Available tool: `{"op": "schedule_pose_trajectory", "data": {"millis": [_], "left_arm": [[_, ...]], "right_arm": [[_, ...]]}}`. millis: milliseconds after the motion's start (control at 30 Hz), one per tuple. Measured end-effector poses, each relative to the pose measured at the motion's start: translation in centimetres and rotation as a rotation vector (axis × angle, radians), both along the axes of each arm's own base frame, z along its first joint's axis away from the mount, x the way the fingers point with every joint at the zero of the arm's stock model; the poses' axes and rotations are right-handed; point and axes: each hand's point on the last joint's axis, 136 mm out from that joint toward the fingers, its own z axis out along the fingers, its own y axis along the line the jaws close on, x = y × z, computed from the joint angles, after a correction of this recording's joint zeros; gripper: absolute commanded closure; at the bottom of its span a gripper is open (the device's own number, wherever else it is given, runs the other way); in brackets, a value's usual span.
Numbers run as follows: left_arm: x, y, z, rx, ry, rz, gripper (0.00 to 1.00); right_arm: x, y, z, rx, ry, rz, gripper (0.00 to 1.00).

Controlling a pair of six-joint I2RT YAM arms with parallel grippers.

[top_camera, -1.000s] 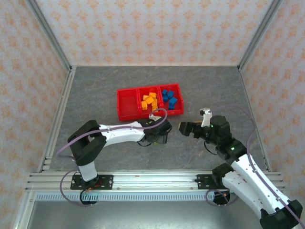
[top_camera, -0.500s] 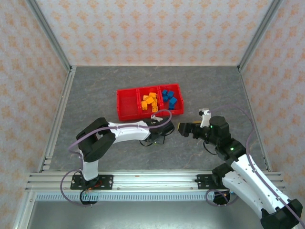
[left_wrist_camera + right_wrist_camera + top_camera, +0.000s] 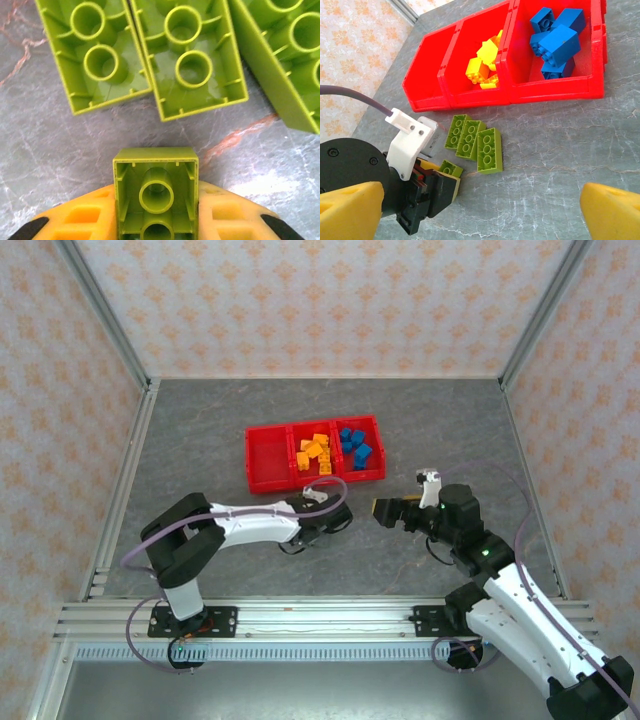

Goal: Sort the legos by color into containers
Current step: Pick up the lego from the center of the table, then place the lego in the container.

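Observation:
The lego goes up and outward over the bare bin [image 3: 268, 458] next, where my left gripper releases it, as that empty bin stands outward of the gripper.
My left gripper [image 3: 156, 202] is shut on a small olive green lego [image 3: 156, 172], hollow side up, just over the table. Three more green legos [image 3: 192, 60] lie side by side, upside down, right ahead of it. In the right wrist view the left gripper [image 3: 445, 175] and its held brick [image 3: 451, 168] sit left of that green row [image 3: 476, 140]. The red containers [image 3: 555, 90] stand behind: orange-yellow legos [image 3: 482, 62] in the middle bin, blue legos [image 3: 555, 40] in the right bin, the left bin [image 3: 427, 82] bare. My right gripper [image 3: 480, 215] hangs open above the table, holding nothing.
From above, the red tray [image 3: 265, 483] lies at mid-table with the left gripper [image 3: 322, 528] just in front of it and the right gripper [image 3: 385, 512] close to its right. Aluminium frame rails and patterned walls enclose the grey table.
The left gripper has shut on the small green lego. The left arm's elbow swung out and back. The right arm barely moved and stayed open.

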Motion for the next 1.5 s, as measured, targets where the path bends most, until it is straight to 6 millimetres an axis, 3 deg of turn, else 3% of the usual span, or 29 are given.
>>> {"op": "schedule_pose_trajectory", "data": {"millis": [167, 433, 533, 633, 800, 933, 1067, 1300, 1500], "left_arm": [[0.0, 0.3, 2.0, -0.036, -0.034, 0.008, 0.84], [1.9, 0.8, 10.2, -0.144, -0.238, 0.055, 0.83], [3.4, 2.2, 12.5, -0.133, -0.308, 0.092, 0.83], [5.7, 5.2, 13.6, -0.090, -0.343, 0.165, 0.83], [8.7, 10.2, 14.1, -0.004, -0.366, 0.250, 0.83], [10.8, 12.1, 14.6, 0.036, -0.374, 0.265, 0.81], [13.0, 12.8, 13.8, 0.074, -0.358, 0.267, 0.81], [16.4, 13.3, 9.5, 0.115, -0.268, 0.254, 0.78], [18.3, 13.5, 7.3, 0.106, -0.228, 0.249, 0.76]], "right_arm": [[0.0, 0.1, 0.1, 0.006, -0.001, 0.005, 0.00], [-0.2, 0.4, 0.3, 0.025, -0.010, 0.021, 0.00], [-0.3, 0.4, 0.6, 0.033, -0.022, 0.025, 0.00], [-0.4, 0.4, 0.8, 0.035, -0.027, 0.025, 0.00], [-0.4, 0.4, 0.7, 0.035, -0.026, 0.025, 0.00], [-0.4, 0.4, 0.7, 0.035, -0.026, 0.025, 0.00], [-0.4, 0.4, 0.6, 0.035, -0.023, 0.027, 0.00], [-0.4, 0.5, 0.3, 0.032, -0.016, 0.028, 0.00], [-0.3, 0.5, 0.0, 0.027, -0.007, 0.028, 0.00]]}}
